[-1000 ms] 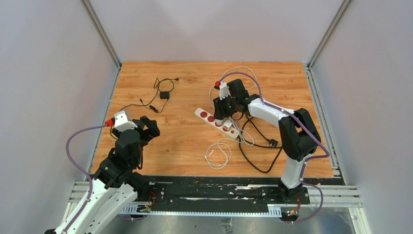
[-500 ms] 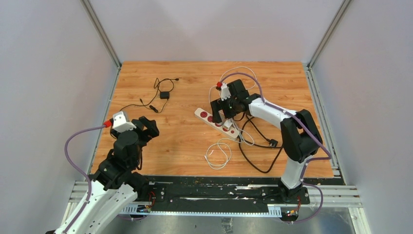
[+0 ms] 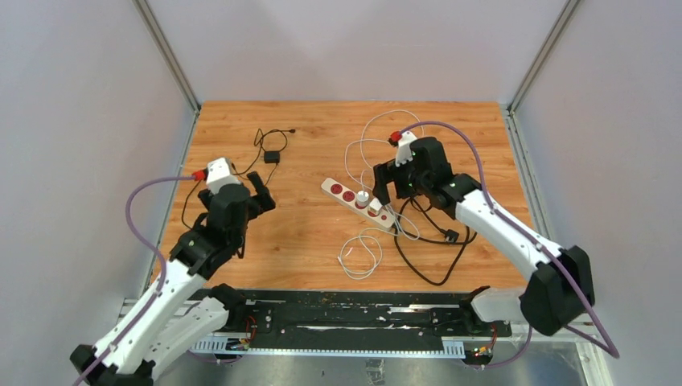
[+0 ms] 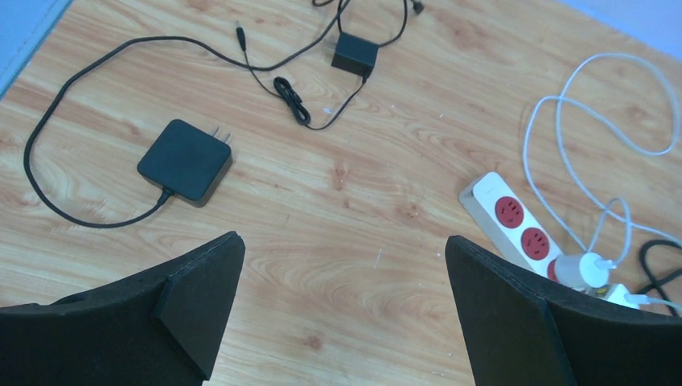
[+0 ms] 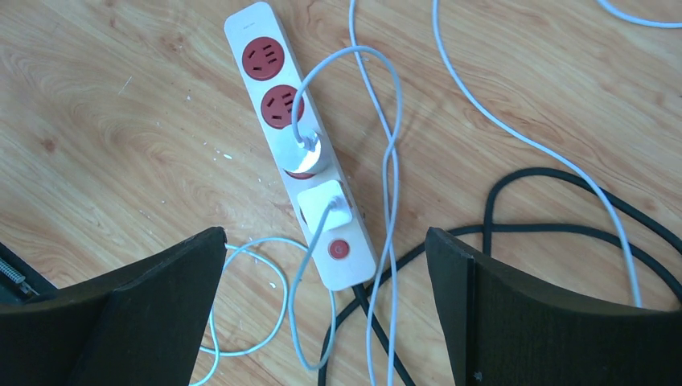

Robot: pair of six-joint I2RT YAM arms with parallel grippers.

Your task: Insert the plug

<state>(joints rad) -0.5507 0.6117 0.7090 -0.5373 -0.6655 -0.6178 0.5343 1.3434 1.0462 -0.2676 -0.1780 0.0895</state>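
Observation:
My left gripper moves toward the flat black adapter (image 4: 185, 161) and down next, turning so the fingers straddle its sides. Its pronged edge lies slanted to them.
The white power strip (image 3: 344, 193) (image 5: 259, 32) with red sockets lies slanted at mid-table. A round white plug (image 3: 363, 197) (image 5: 303, 150) sits in its third socket, with a square white charger (image 3: 375, 211) (image 5: 323, 205) in the socket beside it. My right gripper (image 3: 392, 191) (image 5: 326, 241) hovers above the strip's switch end, open and holding nothing. My left gripper (image 3: 251, 203) (image 4: 344, 241) is open over bare wood to the left of the strip (image 4: 515, 217). A flat black adapter (image 4: 185, 161) with two prongs lies ahead of it.
A small black box (image 3: 273, 157) (image 4: 355, 55) with thin black leads lies at the back left. White cable loops (image 3: 360, 253) and a thick black cable (image 3: 426, 261) trail from the strip toward the near edge. Grey walls enclose the table.
My right gripper has opened, let go of the round plug and drawn back to the right of the strip. The left arm has reached forward over the table.

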